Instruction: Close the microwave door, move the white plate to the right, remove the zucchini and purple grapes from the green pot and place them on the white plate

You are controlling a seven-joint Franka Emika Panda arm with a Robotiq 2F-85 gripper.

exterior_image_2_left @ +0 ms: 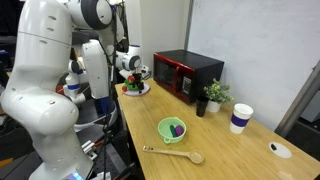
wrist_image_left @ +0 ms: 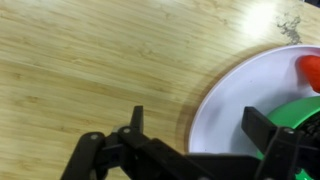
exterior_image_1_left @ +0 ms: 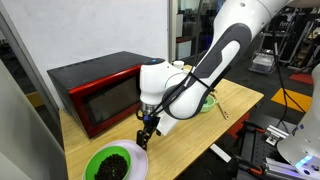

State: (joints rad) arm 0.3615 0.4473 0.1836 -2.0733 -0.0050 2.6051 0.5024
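I will lower my gripper next so it straddles the white plate's rim (exterior_image_1_left: 143, 151), that bare rim beside the green bowl (exterior_image_1_left: 112, 166), because the plate's rim is below, between its open fingers.
The red microwave's door (exterior_image_1_left: 100, 104) looks shut in both exterior views (exterior_image_2_left: 171, 75). The white plate (exterior_image_1_left: 140, 160) lies at the table's near end and carries a bright green bowl (exterior_image_1_left: 112, 166) of dark contents. My gripper (wrist_image_left: 200, 120) is open, low over the plate's rim (wrist_image_left: 225, 105), with one finger over the wood and the other over the plate. The pale-green pot (exterior_image_2_left: 170, 129) stands mid-table with the purple grapes (exterior_image_2_left: 177, 128) in it. In an exterior view the arm partly hides the pot (exterior_image_1_left: 208, 100). The zucchini is in the pale-green pot beside the purple grapes.
A wooden spoon (exterior_image_2_left: 175, 154) lies by the pot. A small potted plant (exterior_image_2_left: 213, 95) and a white-and-blue cup (exterior_image_2_left: 240, 118) stand beyond the microwave. A red piece (wrist_image_left: 310, 70) sits on the plate by the bowl. The table edge is close to the plate.
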